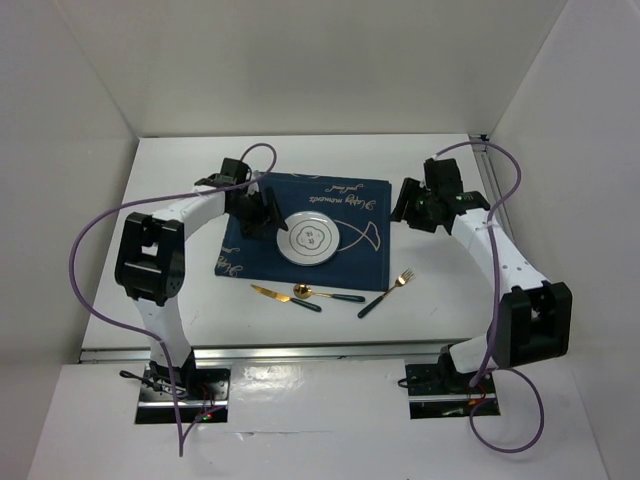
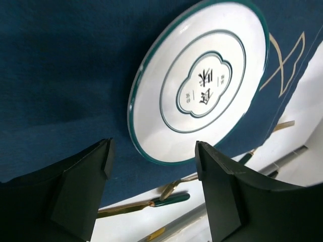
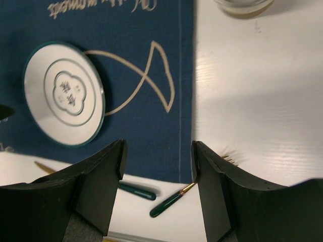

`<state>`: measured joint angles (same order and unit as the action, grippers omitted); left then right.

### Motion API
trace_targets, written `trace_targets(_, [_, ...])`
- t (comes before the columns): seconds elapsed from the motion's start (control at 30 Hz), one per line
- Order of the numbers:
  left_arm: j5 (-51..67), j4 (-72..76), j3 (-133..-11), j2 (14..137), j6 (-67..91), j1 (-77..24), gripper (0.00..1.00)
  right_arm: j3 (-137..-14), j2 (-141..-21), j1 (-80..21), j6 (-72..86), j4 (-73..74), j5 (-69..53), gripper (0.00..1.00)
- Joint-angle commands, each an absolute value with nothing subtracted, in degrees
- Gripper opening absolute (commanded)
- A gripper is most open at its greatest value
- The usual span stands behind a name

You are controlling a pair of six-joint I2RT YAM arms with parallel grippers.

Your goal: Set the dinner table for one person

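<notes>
The robot's right gripper will swing its open fingers outward to the metal cup next, as the cup is still off the placemat, and close on its side away from the placemat (image 3: 264, 5).
The white dinner table (image 1: 180, 180) carries a navy placemat with a fish drawing (image 1: 345, 205). A white plate with a green rim (image 1: 309, 238) lies on the placemat. A gold knife (image 1: 268, 293), a gold spoon (image 1: 322, 294) and a gold fork (image 1: 388, 291), all with green handles, lie on the table in front of the placemat. My left gripper (image 1: 262, 213) is open and empty just left of the plate (image 2: 202, 80). My right gripper (image 1: 405, 207) is open and empty above the placemat's right edge (image 3: 166, 136).
A metal cup (image 3: 243, 5) stands on the table beyond the placemat's right side. An aluminium rail runs along the near edge (image 1: 300, 352) and another along the right edge (image 1: 490, 160). White walls enclose the table on three sides.
</notes>
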<state>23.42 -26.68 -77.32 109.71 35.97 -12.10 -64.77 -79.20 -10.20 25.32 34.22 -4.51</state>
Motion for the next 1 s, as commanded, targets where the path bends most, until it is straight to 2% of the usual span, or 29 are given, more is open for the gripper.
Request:
trace_targets(0.0, [19.35,-30.14,-80.77,109.16,32.79,-10.47,0.82,-69.34,-81.30,-8.27,23.12,36.39,-0.71,0.65])
trace_targets(0.23, [13.28,-32.26,-79.72,105.56,31.11,-4.31,0.77,-75.14,-86.30,1.92,21.98,35.77,-1.13,0.65])
trace_targets(0.37, [9.58,-34.28,-75.00,106.08,31.11,-2.38,0.59,-79.88,-93.06,3.25,21.45,35.24,-2.55,0.64])
trace_targets(0.43, [11.15,-32.53,-72.08,105.56,31.72,-2.37,0.56,-81.38,-97.19,3.25,21.45,35.24,-2.55,0.64])
trace_targets(0.7, [11.16,-28.39,-63.99,104.85,33.57,-4.04,0.49,-85.69,-105.37,3.78,22.50,31.74,-2.99,0.57])
trace_targets(0.87, [11.78,-27.86,-61.26,103.01,34.63,-5.19,0.49,-87.53,-109.15,3.78,23.03,30.41,-2.99,0.54])
trace_targets(0.97, [11.16,-27.86,-60.64,102.48,34.63,-5.19,0.49,-88.76,-110.39,3.78,23.55,30.94,-2.99,0.46])
